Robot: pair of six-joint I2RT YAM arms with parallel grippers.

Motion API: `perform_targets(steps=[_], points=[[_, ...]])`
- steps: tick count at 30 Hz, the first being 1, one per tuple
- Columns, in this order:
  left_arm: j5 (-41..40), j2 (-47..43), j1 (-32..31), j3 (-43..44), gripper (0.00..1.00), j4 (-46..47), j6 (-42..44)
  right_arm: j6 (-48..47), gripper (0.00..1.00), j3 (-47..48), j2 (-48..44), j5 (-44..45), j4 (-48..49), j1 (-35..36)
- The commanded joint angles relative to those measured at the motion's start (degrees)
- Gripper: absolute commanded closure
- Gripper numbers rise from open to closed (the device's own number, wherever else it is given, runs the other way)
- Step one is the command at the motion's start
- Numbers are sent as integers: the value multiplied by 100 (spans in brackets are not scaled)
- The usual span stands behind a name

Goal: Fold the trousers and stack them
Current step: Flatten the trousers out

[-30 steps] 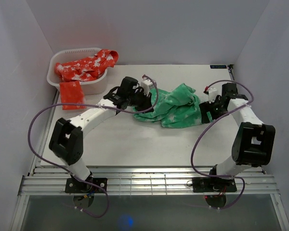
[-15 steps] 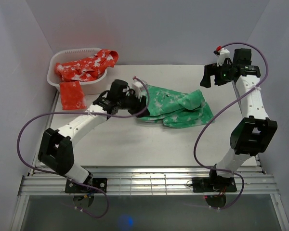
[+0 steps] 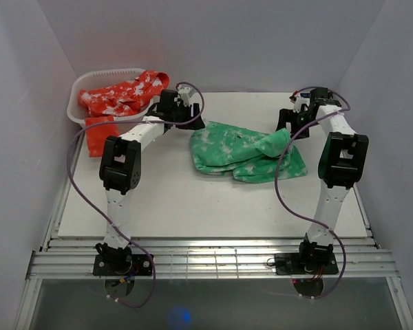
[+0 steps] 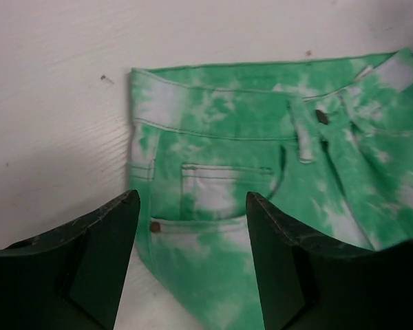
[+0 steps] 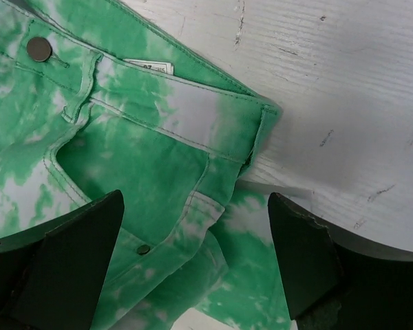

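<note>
I should lower the open fingers of my left gripper onto the waistband's corner by the small pocket (image 4: 146, 104) next, where its edge shows against the white table.
The bright green tie-dye trousers (image 3: 248, 152) lie bunched and partly folded in the middle of the white table, waistband toward the back. My left gripper (image 3: 191, 118) hovers open at their back left corner. In the left wrist view its fingers (image 4: 89, 254) frame a waistband corner and pocket of the trousers (image 4: 261, 151), with nothing gripped. My right gripper (image 3: 291, 124) hangs open over the back right end. In the right wrist view the trousers (image 5: 138, 151), with a button and a doubled waistband edge, lie beneath the right gripper (image 5: 196, 213).
A white basket (image 3: 76, 113) at the back left holds a red patterned garment (image 3: 124, 93). A folded red garment (image 3: 101, 135) lies on the table in front of it. White walls close in on both sides and behind.
My left gripper opened, let go of the trousers and drew back to the rear left. My right arm rose, then came down at the rear right. The trousers still lie bunched.
</note>
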Motion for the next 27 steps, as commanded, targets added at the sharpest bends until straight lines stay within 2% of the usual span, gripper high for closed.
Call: perform_targets(steps=[1,6,7,11,13,14,15,18,19,21,22,27], points=[[-304,492,20,551,26,133,-198,27,8,312,115,-193,-57,29],[-524,1275,29,1131,23,389,-233,-96,0,101,414,-465,-84,20],[-516,1390,20,1332,23,390,-242,-114,10,14,432,-544,-75,20],[193,1908,29,1694,25,381,-382,-202,32,12,441,-1133,-40,-32],[485,1962,38,1747,37,407,-531,-324,44,144,397,-1537,-40,-85],[652,1962,29,1704,41,434,-584,-351,48,301,301,-1625,-22,-111],[958,1884,38,1660,51,486,-628,-378,51,381,239,-1826,39,-129],[1207,1656,47,1415,62,539,-716,-395,67,680,-33,-2126,232,-243],[1216,1516,55,1379,75,513,-690,-413,76,750,-104,-2162,276,-269],[1233,1357,116,1300,89,504,-672,-509,87,882,-341,-2180,338,-278],[1216,1121,143,1247,100,530,-672,-553,92,891,-437,-2197,364,-278],[1225,92,398,658,100,917,-506,-860,92,681,-1290,-2294,496,-278]])
